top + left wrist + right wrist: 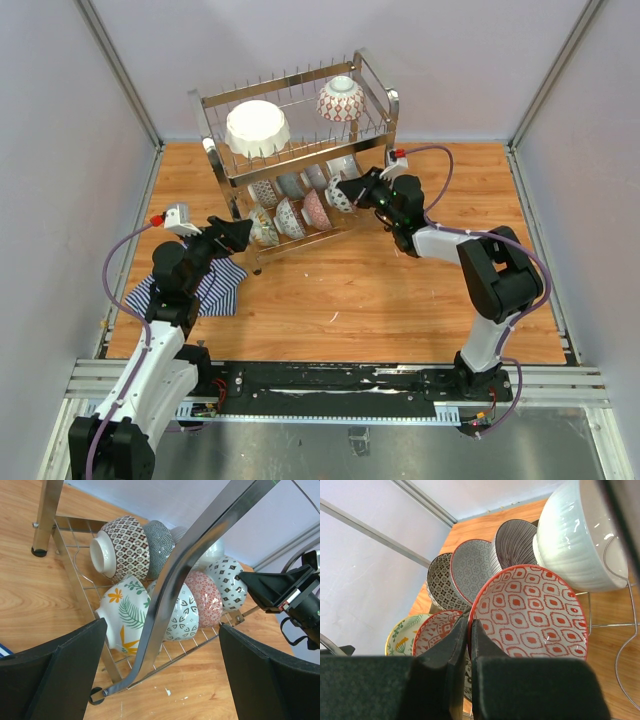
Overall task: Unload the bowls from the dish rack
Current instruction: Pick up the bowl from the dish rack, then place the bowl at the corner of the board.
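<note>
The wood is bare by the table's far corner, so the right gripper needs to swing to the right in the top view next and go down to release the bowl there.
The chrome dish rack (pixel 378 75) stands at the back of the table. Its top tier holds a large white scalloped bowl (pixel 257 128) and a red lattice bowl (pixel 341 100). Several smaller patterned bowls (pixel 290 215) stand on edge in the lower tier. My right gripper (pixel 347 190) is at the lower tier's right end, shut on the rim of the bowl with red diamonds inside (pixel 535 615), whose white, dark-diamond outside (pixel 227 582) faces the left wrist view. My left gripper (pixel 236 235) stands open by the rack's front left leg (pixel 200 545), holding nothing.
A blue-white striped cloth (pixel 215 285) lies on the wooden table under the left arm. A pale ribbed bowl (pixel 580 535) sits right behind the gripped one. Grey walls enclose the table on three sides.
</note>
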Robot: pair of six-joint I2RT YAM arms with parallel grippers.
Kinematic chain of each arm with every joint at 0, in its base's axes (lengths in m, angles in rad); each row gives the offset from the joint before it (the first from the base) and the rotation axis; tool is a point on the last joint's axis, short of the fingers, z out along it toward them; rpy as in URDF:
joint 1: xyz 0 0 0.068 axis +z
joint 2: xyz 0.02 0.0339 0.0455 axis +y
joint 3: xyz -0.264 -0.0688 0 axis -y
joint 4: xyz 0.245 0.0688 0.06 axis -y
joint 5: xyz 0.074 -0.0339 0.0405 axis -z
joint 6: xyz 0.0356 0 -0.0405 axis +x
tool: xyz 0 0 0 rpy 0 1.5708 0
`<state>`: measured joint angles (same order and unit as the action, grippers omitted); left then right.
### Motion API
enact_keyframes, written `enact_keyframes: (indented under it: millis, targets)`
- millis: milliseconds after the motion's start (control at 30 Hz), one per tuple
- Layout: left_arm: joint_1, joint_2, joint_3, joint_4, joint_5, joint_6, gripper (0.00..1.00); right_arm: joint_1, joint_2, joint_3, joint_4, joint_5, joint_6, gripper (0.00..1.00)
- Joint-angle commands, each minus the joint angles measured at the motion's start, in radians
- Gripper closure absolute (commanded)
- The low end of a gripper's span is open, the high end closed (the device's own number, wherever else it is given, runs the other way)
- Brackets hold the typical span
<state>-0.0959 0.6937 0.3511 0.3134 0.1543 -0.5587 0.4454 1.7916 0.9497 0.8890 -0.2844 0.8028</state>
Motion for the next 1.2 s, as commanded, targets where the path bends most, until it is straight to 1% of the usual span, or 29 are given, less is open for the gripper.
enact_keyframes:
  millis: [0,167,333,400,567,733,833,900,1000,1167]
  targets:
    - [-0.006,-0.005,0.000,0.031,-0.009,-0.004,0.00,0.015,-0.047,0.014,0.112,-0.017,0.007,0.99]
    - [-0.006,-0.014,0.007,0.015,-0.019,-0.007,0.00,0.038,-0.114,0.003,0.096,-0.025,-0.037,0.99]
    - [-0.007,-0.039,0.012,-0.013,-0.035,-0.011,0.00,0.075,-0.224,-0.040,0.046,0.001,-0.106,0.99]
    - [-0.006,-0.049,0.018,-0.026,-0.045,-0.012,0.00,0.094,-0.277,-0.063,0.006,0.022,-0.140,0.99]
    - [-0.006,-0.077,0.036,-0.070,-0.071,-0.027,0.00,0.145,-0.424,-0.142,-0.154,0.091,-0.237,0.99]
    - [-0.006,-0.111,0.060,-0.118,-0.094,-0.051,0.00,0.215,-0.648,-0.229,-0.388,0.245,-0.332,0.99]
    - [-0.007,-0.130,0.058,-0.126,-0.090,-0.070,0.00,0.262,-0.768,-0.240,-0.559,0.363,-0.377,0.99]
    - [-0.007,-0.134,0.052,-0.126,-0.084,-0.081,0.00,0.270,-0.849,-0.248,-0.670,0.438,-0.394,0.99]
    - [-0.007,-0.134,0.045,-0.128,-0.075,-0.089,0.00,0.271,-0.956,-0.279,-0.774,0.552,-0.407,0.99]
    - [-0.007,-0.134,0.049,-0.140,-0.078,-0.094,0.00,0.269,-1.054,-0.277,-0.930,0.783,-0.458,0.99]
